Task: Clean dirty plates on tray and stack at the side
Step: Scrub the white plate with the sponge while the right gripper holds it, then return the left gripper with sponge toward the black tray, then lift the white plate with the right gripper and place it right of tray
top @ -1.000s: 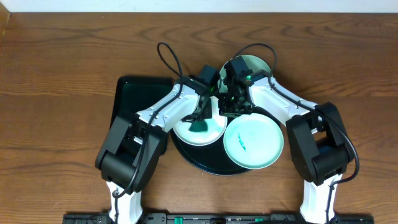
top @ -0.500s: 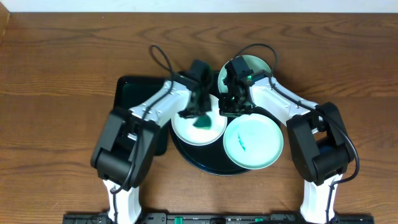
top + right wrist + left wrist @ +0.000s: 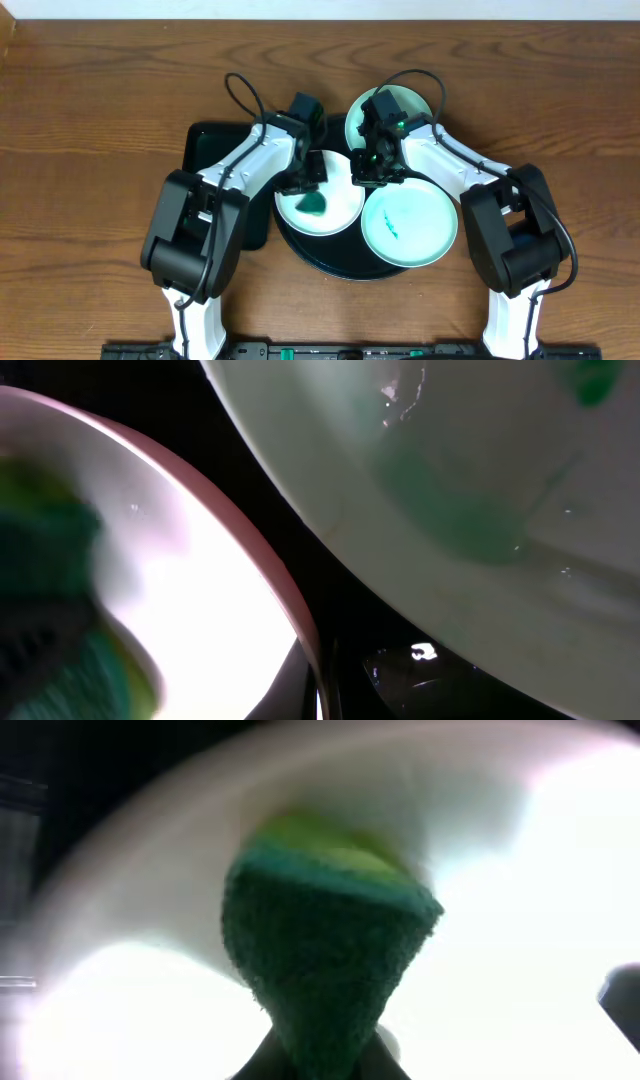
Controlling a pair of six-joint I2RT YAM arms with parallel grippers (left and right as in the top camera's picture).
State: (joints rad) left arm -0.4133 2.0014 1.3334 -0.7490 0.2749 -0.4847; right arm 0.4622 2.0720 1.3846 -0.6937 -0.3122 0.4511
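Observation:
I should next lift my right gripper past the mint plates, lower and release the white plate; bare tabletop is to its right in the overhead view.
The round black tray holds a white plate on its left and a mint plate with a small green smear on its right. A second mint plate lies at the back, partly under my right arm. My left gripper is shut on a green sponge that presses on the white plate; in the left wrist view the sponge fills the middle over the bright plate. My right gripper is shut on the white plate's rim, beside the mint plate.
A smaller rectangular black tray lies left of the round tray, under my left arm. Brown wood-grain tabletop surrounds both trays. The arms' cables loop above the back plate.
My left arm has swung to the left and back, dragging the sponge a little left across the white plate. My right gripper has stayed on the plate's rim.

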